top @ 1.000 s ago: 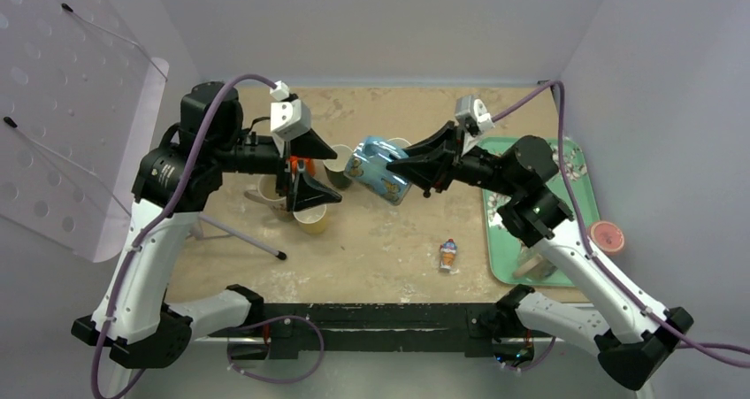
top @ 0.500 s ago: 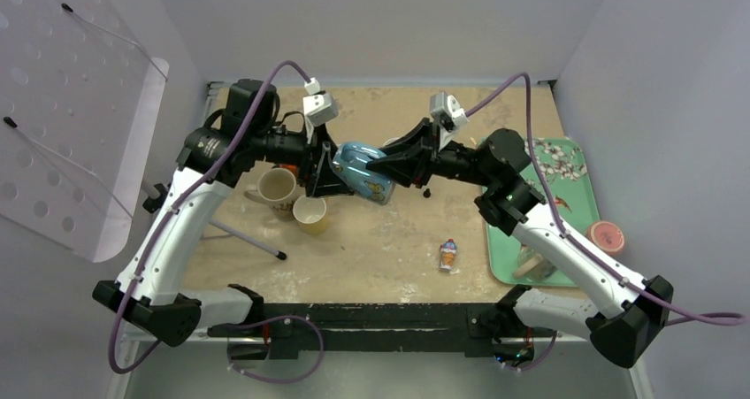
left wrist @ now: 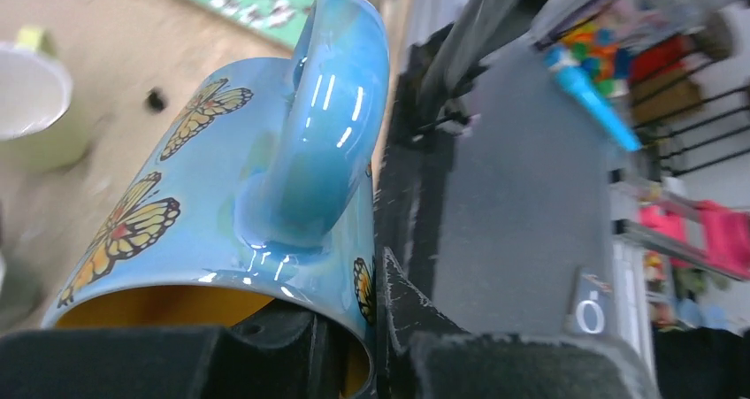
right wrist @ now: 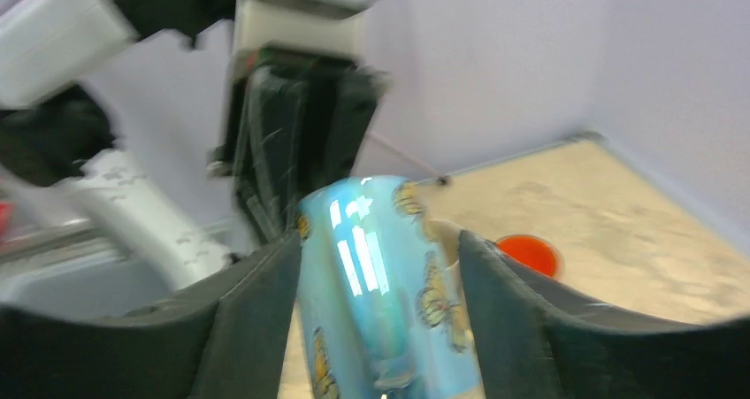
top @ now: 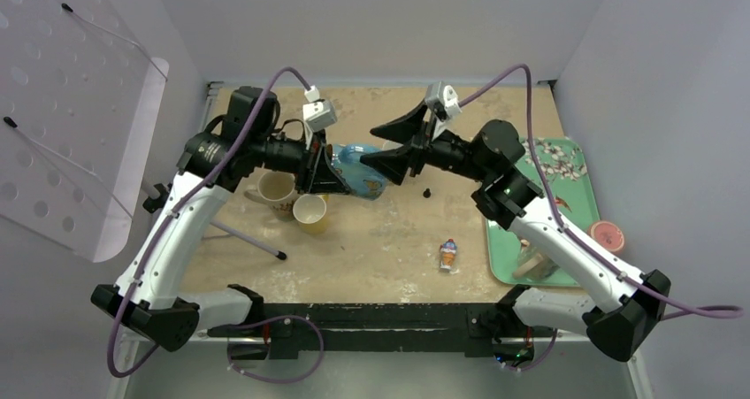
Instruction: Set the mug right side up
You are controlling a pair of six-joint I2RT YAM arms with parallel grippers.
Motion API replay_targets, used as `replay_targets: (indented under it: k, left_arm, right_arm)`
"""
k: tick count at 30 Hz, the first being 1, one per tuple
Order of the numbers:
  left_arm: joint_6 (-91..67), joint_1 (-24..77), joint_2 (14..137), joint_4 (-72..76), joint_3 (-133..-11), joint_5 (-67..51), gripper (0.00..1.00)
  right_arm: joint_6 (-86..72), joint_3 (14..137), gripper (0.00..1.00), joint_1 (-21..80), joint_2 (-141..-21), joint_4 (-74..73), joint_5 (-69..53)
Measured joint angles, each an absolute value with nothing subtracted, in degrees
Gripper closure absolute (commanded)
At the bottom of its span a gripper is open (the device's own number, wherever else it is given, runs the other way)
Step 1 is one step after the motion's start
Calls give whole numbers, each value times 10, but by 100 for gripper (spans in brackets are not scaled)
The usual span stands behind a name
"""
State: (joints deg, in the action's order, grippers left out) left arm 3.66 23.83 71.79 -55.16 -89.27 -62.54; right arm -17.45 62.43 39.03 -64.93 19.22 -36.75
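The blue mug hangs sideways in mid-air. My left gripper tilts to point down next, lowers the mug onto bare tabletop (top: 355,213) beside the yellow cup, and releases it.
The blue mug (top: 358,171) with orange butterflies hangs on its side in mid-air between both arms. In the left wrist view the mug (left wrist: 221,178) shows its handle on top and its yellow inside. My left gripper (top: 323,167) is shut on the rim, one finger inside the mouth and one outside (left wrist: 372,303). My right gripper (top: 376,149) reaches in from the right with its fingers spread. In the right wrist view the mug (right wrist: 389,284) lies between these fingers (right wrist: 378,249), and a gap shows beside the right one.
Below the mug stand a cream mug (top: 276,188) and a yellow cup (top: 309,211). A green flowered tray (top: 495,266) lies at the right, a pink lid (top: 607,236) beside it. A small ice-cream figure (top: 449,254) and a black-tipped rod (top: 248,240) lie near the front.
My left arm swung in to the mug and its gripper shut on the rim. My right gripper's fingers have spread apart from the mug's sides.
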Motion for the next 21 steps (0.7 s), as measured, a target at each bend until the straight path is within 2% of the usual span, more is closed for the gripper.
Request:
replay_targets:
  k: [3,9,12,15,21]
  left_arm:
    - [87,250,701,-582,-867,-505,100]
    - [189,289,702,-638,-780,-283,100]
    - [217,349,722,-660,-747,-218,100]
    - [226,387,759,-659,-745,-191,100]
    - [234,409,888,-627,-794,-109,100]
  right_arm:
    - [-156,662,9,397,-662,126,-259]
    - [-183,677,7,354,-644,-32,29]
    - [-233,681,7,253,-645,-114,127]
    - [-267,659,2,159,-642,-156,192]
    - [-303,584,1,23,-625,-203,275]
